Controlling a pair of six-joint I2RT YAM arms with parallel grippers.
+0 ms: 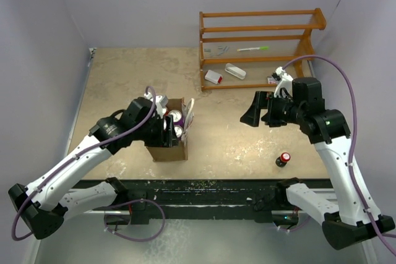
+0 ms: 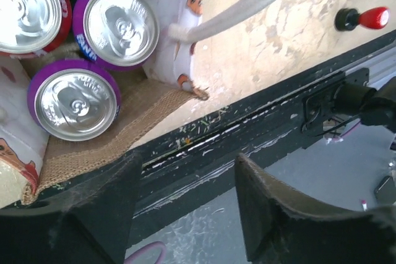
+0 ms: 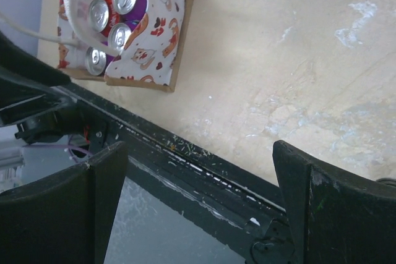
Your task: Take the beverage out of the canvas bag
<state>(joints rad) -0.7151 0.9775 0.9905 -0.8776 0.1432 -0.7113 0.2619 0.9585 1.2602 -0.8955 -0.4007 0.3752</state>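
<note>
The purple can beside the rope's end stands below and to the left of my right gripper in the top view. I should move that gripper across and down onto it next.
The canvas bag stands upright on the table's near left, its white rope handle looped over the rim. Several beverage cans stand inside, tops up: a purple can, another purple can and a red can. My left gripper hovers over the bag's near edge, open with nothing between its fingers. My right gripper hangs wide open and empty above the table's right half, well apart from the bag.
A small dark bottle with a red cap stands near the front right edge. A wooden rack at the back right holds small white items and a green-tipped pen. The black base rail runs along the near edge.
</note>
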